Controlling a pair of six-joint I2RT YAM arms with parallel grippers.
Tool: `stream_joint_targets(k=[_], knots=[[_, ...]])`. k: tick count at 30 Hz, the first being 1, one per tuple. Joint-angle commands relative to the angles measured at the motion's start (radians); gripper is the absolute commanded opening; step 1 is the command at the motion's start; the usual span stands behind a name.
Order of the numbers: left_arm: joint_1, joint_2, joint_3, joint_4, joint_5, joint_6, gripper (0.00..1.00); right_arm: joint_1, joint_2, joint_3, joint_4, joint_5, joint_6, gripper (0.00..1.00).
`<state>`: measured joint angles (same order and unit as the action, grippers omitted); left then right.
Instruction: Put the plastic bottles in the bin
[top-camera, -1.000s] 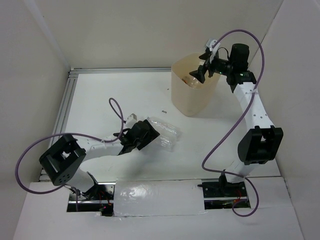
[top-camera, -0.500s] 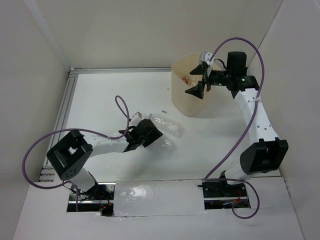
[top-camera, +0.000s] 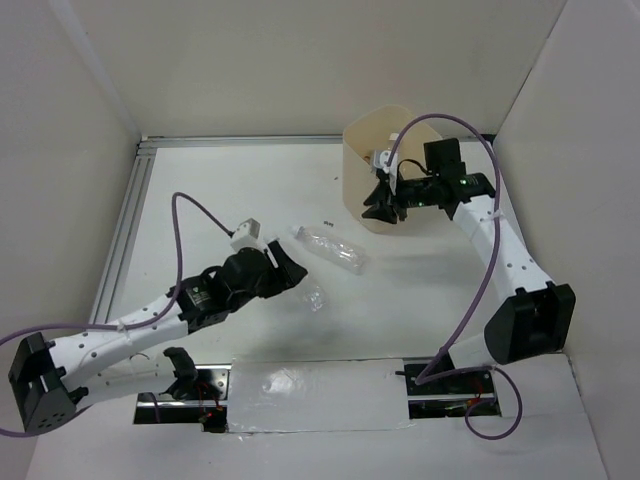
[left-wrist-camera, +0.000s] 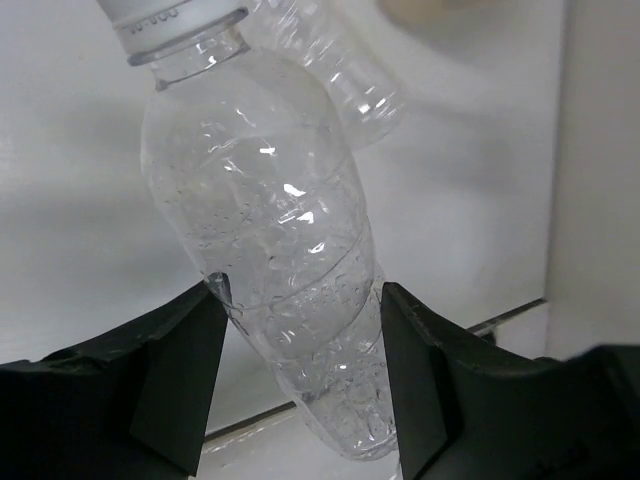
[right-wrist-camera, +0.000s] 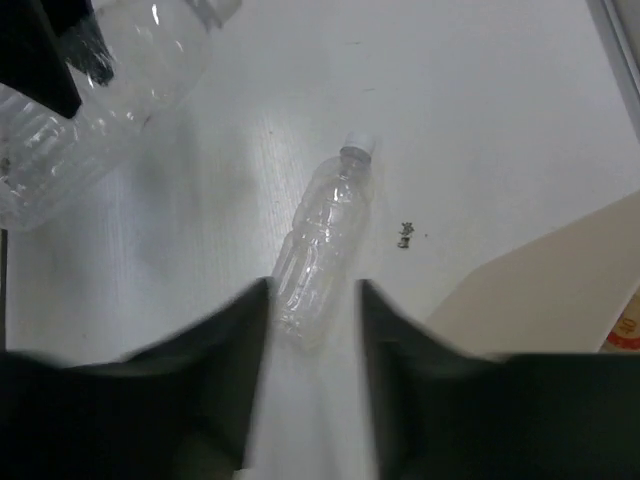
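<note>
The left gripper rises outward and to the right in the top view next, since the bin's side stands tall. It then releases the crinkled bottle over the cream bin's opening (top-camera: 384, 130).
My left gripper (top-camera: 290, 278) is shut on a clear crinkled bottle (left-wrist-camera: 270, 250) with a white cap (left-wrist-camera: 165, 18), and holds it by the lower body. This bottle also shows in the top view (top-camera: 313, 297). A second clear white-capped bottle (top-camera: 331, 248) lies on the table just beyond, and it also shows in the right wrist view (right-wrist-camera: 320, 250). My right gripper (top-camera: 378, 205) is nearly shut and empty. It hangs in front of the cream bin (top-camera: 372, 118), above the table and pointing toward the lying bottle. The bin's wall (right-wrist-camera: 560, 290) is at its right.
White walls close the table at the back and both sides. A metal rail (top-camera: 125, 225) runs along the left edge. A small dark mark (top-camera: 327, 222) is on the table. Something with red print (right-wrist-camera: 626, 328) shows at the bin's edge.
My left arm has stretched out and lifted one bottle away from the other. My right gripper has come down from over the bin's rim to its front left side.
</note>
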<state>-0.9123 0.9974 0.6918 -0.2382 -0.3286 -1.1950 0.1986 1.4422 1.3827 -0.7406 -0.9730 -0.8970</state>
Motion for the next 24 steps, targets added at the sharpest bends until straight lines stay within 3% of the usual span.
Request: stream_joint_targets(k=[1, 2, 5, 8, 12, 19, 20, 22, 23, 24], knots=[[0.029, -0.010, 0.133, 0.062, -0.084, 0.153, 0.00, -0.019, -0.101, -0.075, 0.090, 0.019, 0.013, 0.22], [0.045, 0.006, 0.167, 0.083, -0.084, 0.176, 0.00, -0.019, -0.118, -0.097, 0.122, 0.049, 0.035, 0.12], [0.110, 0.085, 0.299, 0.180, -0.093, 0.247, 0.00, -0.056, -0.230, -0.226, 0.335, 0.190, 0.174, 0.00], [0.190, 0.186, 0.409, 0.325, -0.054, 0.297, 0.00, -0.076, -0.367, -0.356, 0.547, 0.392, 0.285, 0.01], [0.262, 0.352, 0.636, 0.445, 0.054, 0.314, 0.00, -0.123, -0.394, -0.370, 0.408, 0.357, 0.208, 0.13], [0.296, 0.817, 1.273, 0.482, 0.126, 0.391, 0.00, -0.169, -0.489, -0.490, 0.302, 0.286, 0.208, 0.16], [0.296, 0.913, 1.337, 0.482, 0.126, 0.408, 0.00, -0.169, -0.502, -0.514, 0.302, 0.286, 0.208, 0.18], [0.283, 1.009, 1.518, 0.410, 0.114, 0.442, 0.00, -0.169, -0.528, -0.524, 0.293, 0.286, 0.208, 0.31], [0.273, 1.050, 1.561, 0.393, 0.114, 0.455, 0.03, -0.169, -0.528, -0.524, 0.293, 0.286, 0.208, 0.42], [0.273, 1.113, 1.587, 0.383, 0.100, 0.471, 0.07, -0.169, -0.539, -0.533, 0.293, 0.298, 0.208, 0.60]])
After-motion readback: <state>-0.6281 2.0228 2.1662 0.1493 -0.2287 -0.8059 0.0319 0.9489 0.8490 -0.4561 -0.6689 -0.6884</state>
